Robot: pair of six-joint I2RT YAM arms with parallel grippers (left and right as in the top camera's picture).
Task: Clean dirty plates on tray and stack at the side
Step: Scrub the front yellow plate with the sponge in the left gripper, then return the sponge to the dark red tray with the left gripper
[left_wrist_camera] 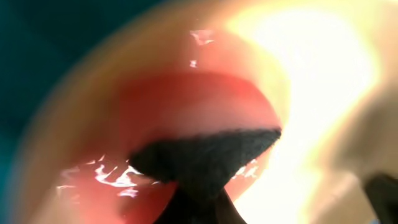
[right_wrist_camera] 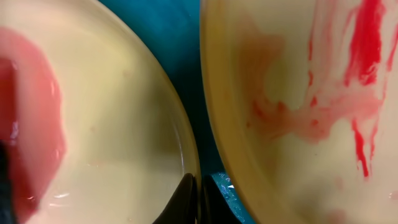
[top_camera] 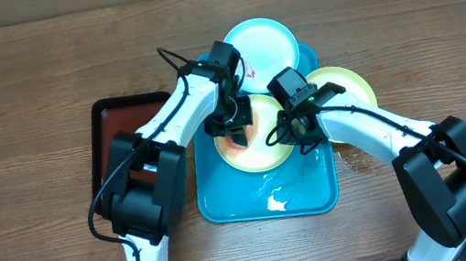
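Note:
Next, I raise my left gripper off the plate and lower the pad into the dark red tray, which lies to the gripper's left in the overhead view.
The turquoise tray (top_camera: 267,201) lies at the table's middle. A yellow-green plate (top_camera: 259,152) with a red smear lies in it. My left gripper (top_camera: 235,128) is down on this plate, shut on a dark scrubbing pad (left_wrist_camera: 205,155) that rests in the wet red smear (left_wrist_camera: 186,106). My right gripper (top_camera: 303,131) is shut on this plate's right rim (right_wrist_camera: 124,124), with its fingertips (right_wrist_camera: 198,193) on either side of the rim. A second yellow-green plate (top_camera: 344,86), streaked red (right_wrist_camera: 292,93), lies at the tray's right edge. The aqua-white plate (top_camera: 264,42) lies at the tray's far end.
A dark red, black-rimmed tray (top_camera: 122,133) lies left of the turquoise tray. Water glints on the turquoise tray's near part (top_camera: 276,200). Both arms reach in over the tray's middle from either side. Bare wooden table (top_camera: 15,98) surrounds the trays.

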